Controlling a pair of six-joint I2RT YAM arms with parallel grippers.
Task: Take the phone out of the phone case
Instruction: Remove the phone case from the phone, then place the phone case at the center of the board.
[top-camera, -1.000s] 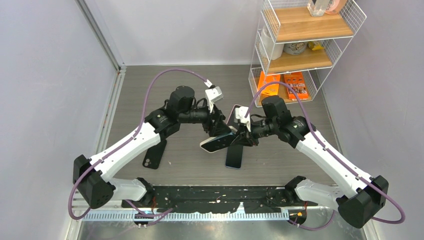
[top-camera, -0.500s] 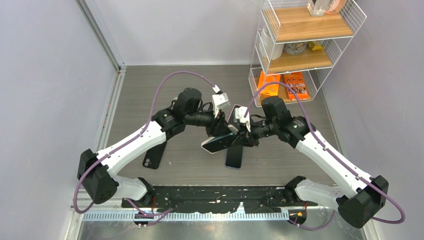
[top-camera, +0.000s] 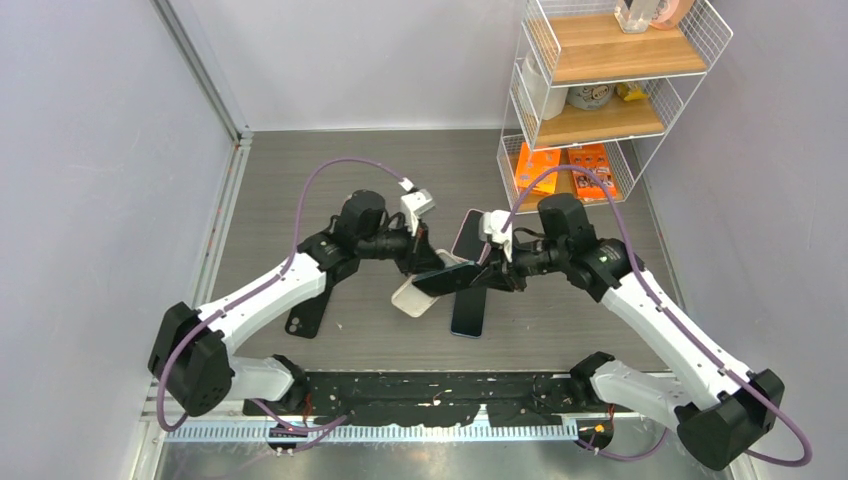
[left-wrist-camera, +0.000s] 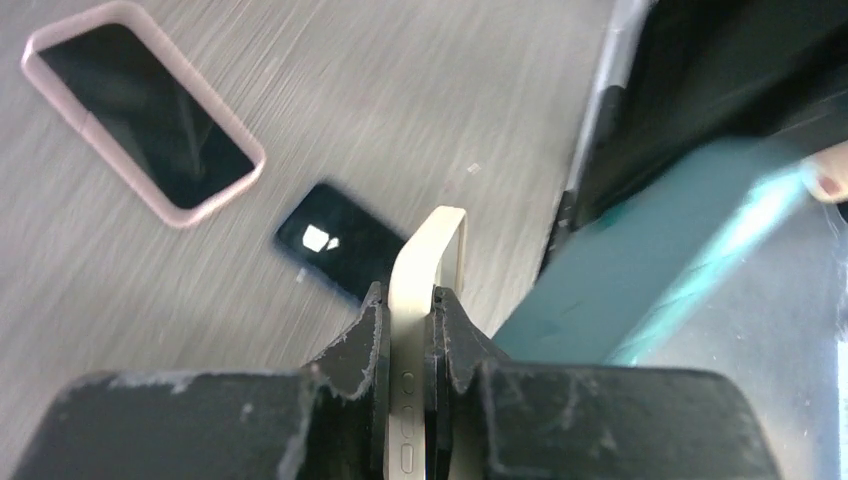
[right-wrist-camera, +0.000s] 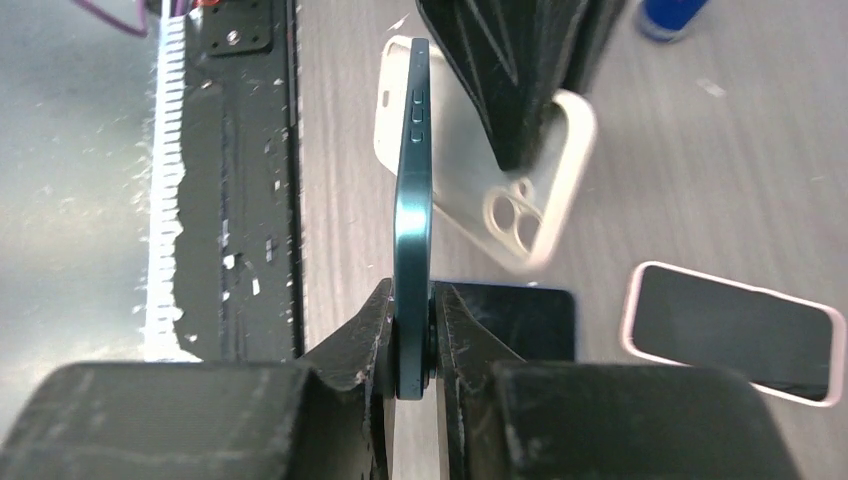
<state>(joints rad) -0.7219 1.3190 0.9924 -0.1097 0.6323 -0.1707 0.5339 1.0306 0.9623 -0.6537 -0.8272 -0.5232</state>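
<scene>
The teal phone is out, so the left gripper next needs to bring the case (top-camera: 412, 298) down and to the left in the top view, onto clear tabletop by the black phone case.
The cream phone case (top-camera: 412, 298) hangs empty, tilted above the table, and my left gripper (top-camera: 428, 272) is shut on its side wall (left-wrist-camera: 418, 300). The teal phone (top-camera: 447, 279) is out of the case, held just to its right and slightly higher. My right gripper (top-camera: 482, 277) is shut on the phone's edge (right-wrist-camera: 413, 230). In the right wrist view the case (right-wrist-camera: 520, 200) shows its camera cut-out behind the phone, with the left fingers (right-wrist-camera: 520, 70) on it. In the left wrist view the phone's teal back (left-wrist-camera: 650, 270) sits to the right of the case.
A pink-cased phone (top-camera: 468, 232) lies behind the grippers, a dark phone (top-camera: 468, 312) under them, and a black phone case (top-camera: 308, 312) to the left. A wire shelf rack (top-camera: 600, 90) stands at the back right. The black base rail (top-camera: 430, 395) runs along the near edge.
The left gripper has shut on the case's wall and moved down. The case has come off the phone and now hangs lower left of it. The right gripper kept its hold.
</scene>
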